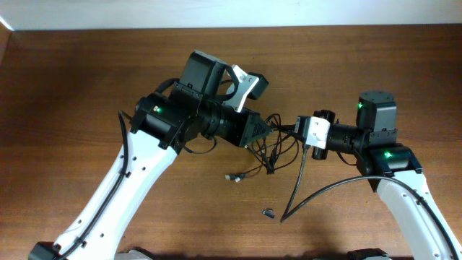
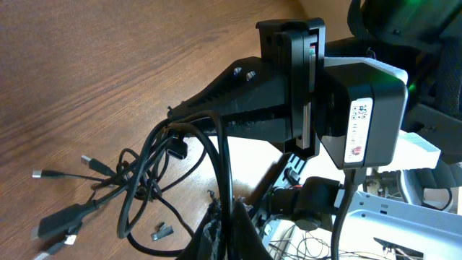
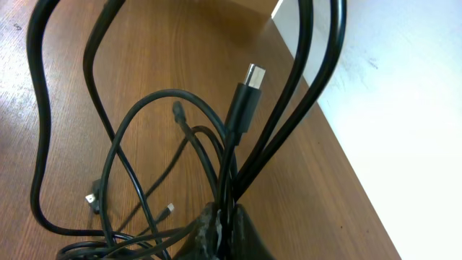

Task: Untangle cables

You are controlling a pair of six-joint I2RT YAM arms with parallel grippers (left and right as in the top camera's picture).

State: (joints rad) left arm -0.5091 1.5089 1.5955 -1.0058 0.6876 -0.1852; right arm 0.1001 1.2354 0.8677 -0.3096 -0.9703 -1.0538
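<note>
Away to the right in the overhead view, I will pull my right gripper because pieces of cable still loop together, then release there and return it open to the tangle (image 1: 271,150) (image 3: 119,245).
The cables (image 1: 272,153) form a thin black tangle on the wooden table between my two arms. In the overhead view my left gripper (image 1: 268,133) and right gripper (image 1: 296,128) meet over the tangle, close together. My left gripper (image 2: 229,230) is shut on at least two black cable strands that rise straight up between its fingers, with loops and plugs (image 2: 45,174) lying to the left. My right gripper (image 3: 225,230) is shut on a bundle of several strands. A metal-tipped plug (image 3: 244,97) sticks up just above it.
A tiny dark stubby piece (image 1: 268,213) lies in front of the tangle, also seen in the left wrist view (image 2: 162,232). The right arm's thick black cable (image 1: 299,182) trails across the table. The table's far edge (image 3: 303,79) runs well behind the right gripper.
</note>
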